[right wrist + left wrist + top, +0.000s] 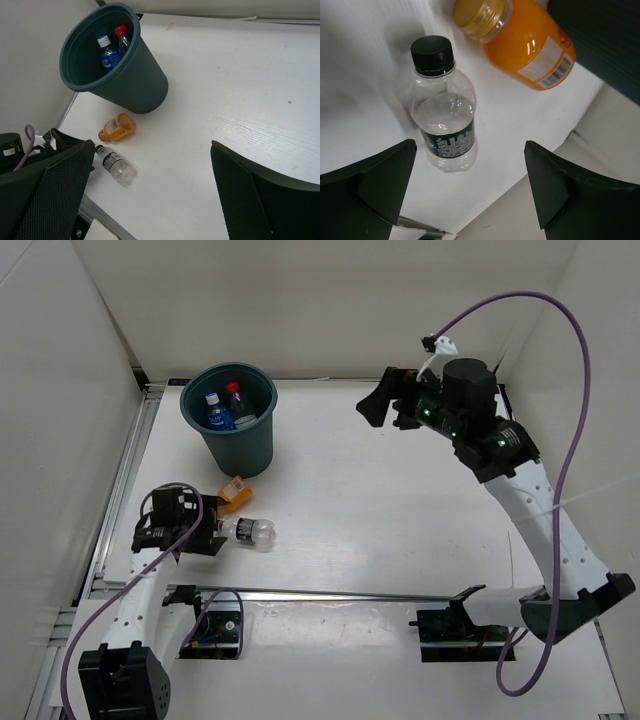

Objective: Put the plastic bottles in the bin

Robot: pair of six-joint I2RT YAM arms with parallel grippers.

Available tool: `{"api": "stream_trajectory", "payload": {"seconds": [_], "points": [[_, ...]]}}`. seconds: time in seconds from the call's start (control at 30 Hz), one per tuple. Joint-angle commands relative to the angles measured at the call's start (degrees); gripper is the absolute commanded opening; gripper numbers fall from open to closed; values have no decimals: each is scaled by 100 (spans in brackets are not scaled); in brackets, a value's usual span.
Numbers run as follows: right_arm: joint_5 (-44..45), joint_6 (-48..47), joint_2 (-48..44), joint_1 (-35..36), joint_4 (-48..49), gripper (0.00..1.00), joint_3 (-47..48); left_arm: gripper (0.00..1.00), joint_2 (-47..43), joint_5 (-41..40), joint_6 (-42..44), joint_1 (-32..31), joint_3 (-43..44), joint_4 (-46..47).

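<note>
The clear bottle is on the tabletop below my open left fingers. My left gripper should go down to it next and close around its part beneath the black cap [251,531] [443,100].
The dark teal bin [241,447] stands upright at the back left, and a white-capped bottle [215,412] with a blue label and a red-capped bottle [235,395] are inside it. The short orange bottle [235,492] lies on the table just in front of the bin. Beside it lies the clear bottle with a black cap [251,531]. My left gripper [216,530] is open right at this clear bottle [442,125], whose base shows near the left finger [380,185]; neither finger touches it. My right gripper [372,405] hangs open and empty high at the back right.
A metal rail [330,593] runs across the table's near edge. White walls enclose the left, back and right sides. The right wrist view looks down on the bin [137,87], the orange bottle [117,127] and the clear bottle [115,166].
</note>
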Motion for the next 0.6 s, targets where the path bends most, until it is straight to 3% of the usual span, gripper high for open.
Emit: {"api": "stream_trajectory", "payload": {"seconds": [0.0, 0.27, 0.57], "points": [[-116, -94, -247, -192, 19, 100, -156, 100, -44, 99, 267, -196, -113, 203], [-494, -155, -248, -413, -271, 100, -104, 100, 350, 46, 511, -390, -666, 519], [-820, -340, -248, -633, -526, 100, 133, 100, 1291, -376, 689, -452, -193, 747]]}}
